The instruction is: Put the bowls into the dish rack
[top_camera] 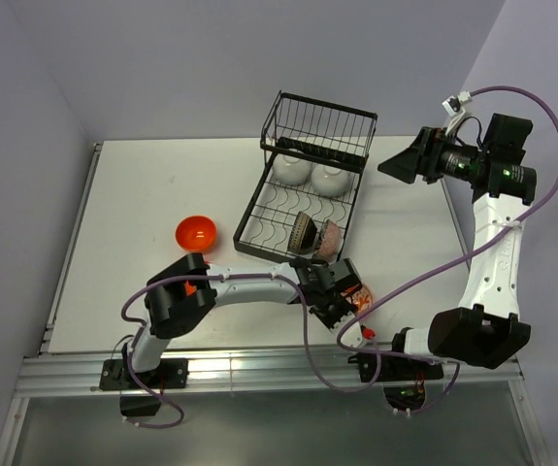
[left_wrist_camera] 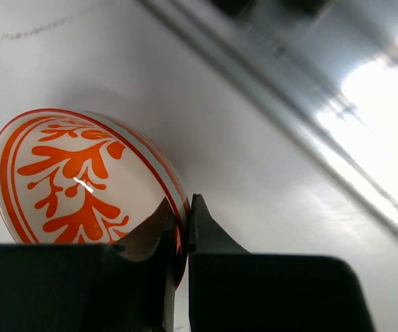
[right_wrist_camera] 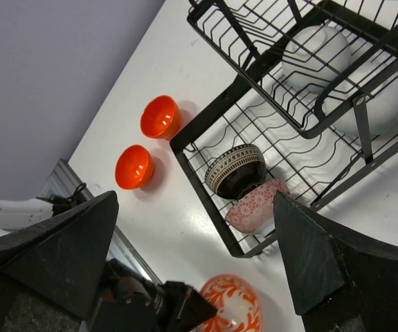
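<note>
My left gripper next lifts outward into the free tray slot beside the brown bowl, to its left in the top view, and releases.
My left gripper (left_wrist_camera: 181,207) is shut on the rim of the orange-and-white patterned bowl (left_wrist_camera: 81,173), which is tilted just over the table near the rack's front right corner (top_camera: 359,296). The black wire dish rack (top_camera: 251,209) stands at mid table. Two white bowls (top_camera: 291,170) (top_camera: 330,178) sit under its raised basket. A brown dark-rimmed bowl (top_camera: 305,233) and a pink patterned bowl (top_camera: 329,238) stand on edge in the front of its tray. Two orange-red bowls (right_wrist_camera: 160,116) (right_wrist_camera: 133,167) sit on the table left of the rack. My right gripper (top_camera: 405,160) is open and empty, high to the rack's right.
The left arm's elbow (top_camera: 177,291) covers most of the nearer orange-red bowl in the top view. A metal rail (top_camera: 259,369) runs along the table's near edge. Purple cables (top_camera: 424,272) loop across the right side.
</note>
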